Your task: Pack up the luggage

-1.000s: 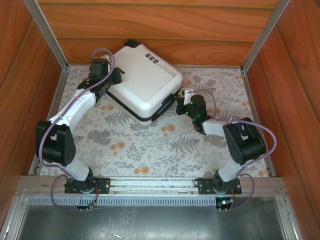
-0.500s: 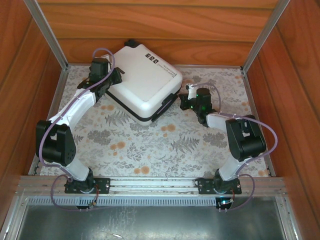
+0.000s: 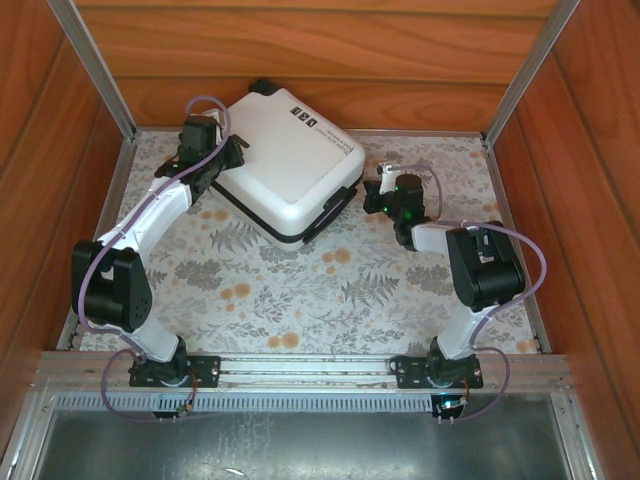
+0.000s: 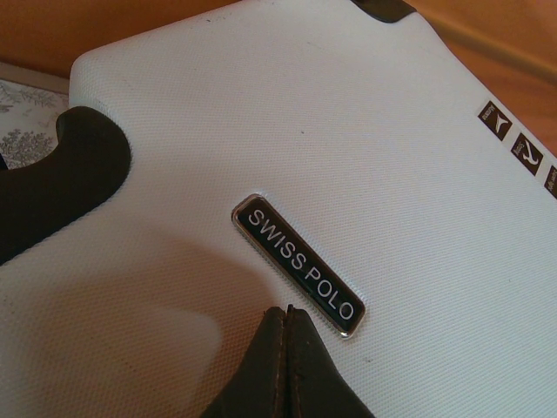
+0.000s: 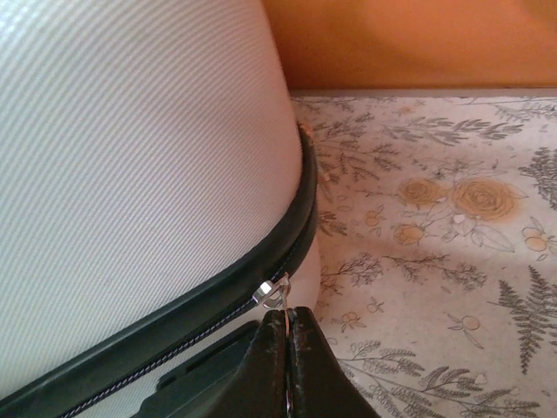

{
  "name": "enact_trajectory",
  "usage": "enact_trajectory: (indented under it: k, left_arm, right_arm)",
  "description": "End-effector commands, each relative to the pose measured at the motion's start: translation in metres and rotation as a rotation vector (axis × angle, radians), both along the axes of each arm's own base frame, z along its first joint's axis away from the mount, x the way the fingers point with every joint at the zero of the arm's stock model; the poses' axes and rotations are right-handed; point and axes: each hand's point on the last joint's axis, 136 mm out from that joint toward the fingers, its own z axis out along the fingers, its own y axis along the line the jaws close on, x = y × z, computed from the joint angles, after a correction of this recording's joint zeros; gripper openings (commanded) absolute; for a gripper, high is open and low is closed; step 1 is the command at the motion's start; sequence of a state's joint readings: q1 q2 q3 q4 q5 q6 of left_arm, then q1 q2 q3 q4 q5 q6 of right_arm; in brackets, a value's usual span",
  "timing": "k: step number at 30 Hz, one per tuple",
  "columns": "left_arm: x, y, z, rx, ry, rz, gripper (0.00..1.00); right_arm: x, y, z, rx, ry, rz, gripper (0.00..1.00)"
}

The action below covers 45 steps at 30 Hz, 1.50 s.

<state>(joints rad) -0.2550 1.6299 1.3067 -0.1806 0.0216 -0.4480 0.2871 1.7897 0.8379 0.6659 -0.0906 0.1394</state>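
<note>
My right gripper moves outward along the black zipper band toward the back side next and releases the pull (image 5: 280,296) there, because the band bends around the corner ahead.
The luggage (image 3: 285,165) lies flat at the back of the table, white shell up, lid down on the base. My left gripper (image 3: 228,152) is shut and presses its tips onto the shell's left corner. In the left wrist view its closed tips (image 4: 289,312) touch the white shell (image 4: 348,131) just below the black SWISS POLO badge (image 4: 298,264). My right gripper (image 3: 372,190) is at the suitcase's right corner. In the right wrist view it (image 5: 288,315) is shut on the thin metal zipper pull (image 5: 280,296), at the black zipper band (image 5: 218,292) under the shell (image 5: 130,174).
The floral cloth (image 3: 300,290) covers the table. Wooden walls (image 3: 330,50) close in at the back and both sides, with the suitcase close to the back wall. A metal rail (image 3: 300,368) runs along the near edge by the arm bases.
My right gripper has moved toward the back and slightly right along the suitcase's right corner, holding the zipper pull. The left arm and the suitcase have stayed still.
</note>
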Motion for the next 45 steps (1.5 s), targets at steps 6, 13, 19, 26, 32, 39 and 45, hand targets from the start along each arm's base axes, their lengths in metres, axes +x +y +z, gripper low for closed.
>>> enact_trajectory:
  k: [6,13,19,26,32,39,45]
  left_arm:
    - [-0.085,0.050,-0.151,0.223,0.580,0.070,0.00]
    - [-0.085,0.050,-0.152,0.230,0.583,0.070,0.00]
    - [-0.084,0.050,-0.153,0.235,0.587,0.068,0.00]
    - [-0.082,0.053,-0.150,0.246,0.579,0.077,0.00]
    - [-0.081,0.065,-0.113,0.250,0.481,0.157,0.02]
    - [-0.109,0.103,-0.043,0.207,0.224,0.390,0.61]
    - [-0.147,0.134,-0.038,0.034,0.062,0.609,0.69]
  right_arm:
    - [0.051,-0.045,0.021,-0.022,-0.036,-0.231,0.00]
    - [0.074,-0.036,0.024,-0.014,-0.026,-0.187,0.00]
    - [0.086,-0.028,0.024,0.068,-0.004,-0.045,0.00]
    - [0.092,-0.026,0.023,0.147,0.055,0.134,0.06]
    - [0.106,-0.032,0.037,0.157,0.103,0.130,0.35]
    - [0.123,-0.012,0.064,0.214,0.133,0.235,0.31]
    - [0.123,0.027,0.070,0.265,0.234,0.388,0.21]
